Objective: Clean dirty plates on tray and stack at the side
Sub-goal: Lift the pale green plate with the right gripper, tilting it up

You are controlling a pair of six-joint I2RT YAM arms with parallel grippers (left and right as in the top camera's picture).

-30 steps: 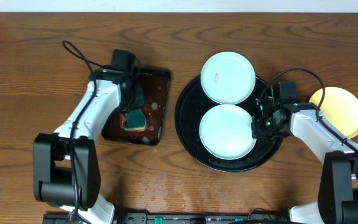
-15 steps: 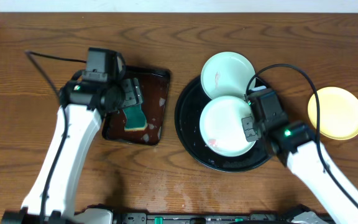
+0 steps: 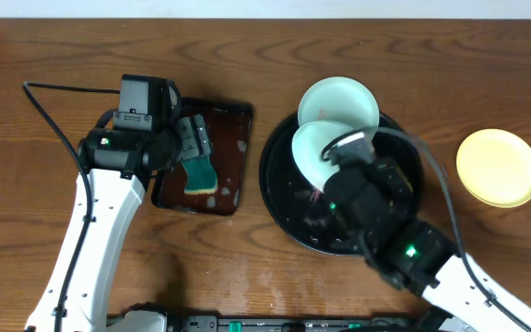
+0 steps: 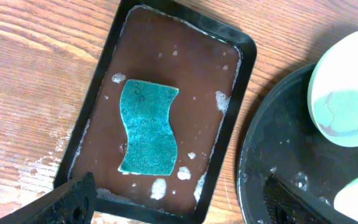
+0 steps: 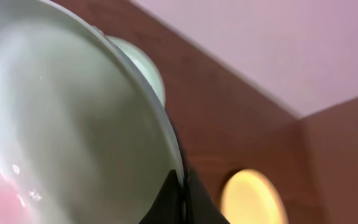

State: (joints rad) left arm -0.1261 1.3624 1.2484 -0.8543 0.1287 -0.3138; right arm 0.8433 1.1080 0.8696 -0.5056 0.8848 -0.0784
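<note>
My right gripper carries the mint plate over to its right in the overhead view next, lowers it onto the yellow plate (image 3: 498, 167) (image 5: 251, 199) below and releases.
My right gripper (image 3: 332, 159) is shut on the rim of a pale mint plate (image 3: 312, 148), holding it tilted above the black tray (image 3: 279, 198). In the right wrist view that plate (image 5: 61, 124) fills the left side, and its edge sits pinched in the gripper (image 5: 183, 190). A second mint plate (image 3: 344, 100) rests on the tray's far rim. The yellow plate (image 3: 498, 167) lies on the table to the right. My left gripper (image 4: 182, 208) hangs open above the brown tray (image 4: 229, 99), with the teal sponge (image 4: 148, 127) lying free in it.
The brown tray (image 3: 233, 120) holds foamy water and stands left of the black tray. Both mint plates show at the right edge of the left wrist view, one (image 4: 344, 93) with a reddish smear. A cable (image 3: 63, 88) runs along the left arm.
My left gripper has opened and risen off the sponge, which stays in the brown tray. My right arm has lifted the near mint plate off the black tray and tipped it up.
</note>
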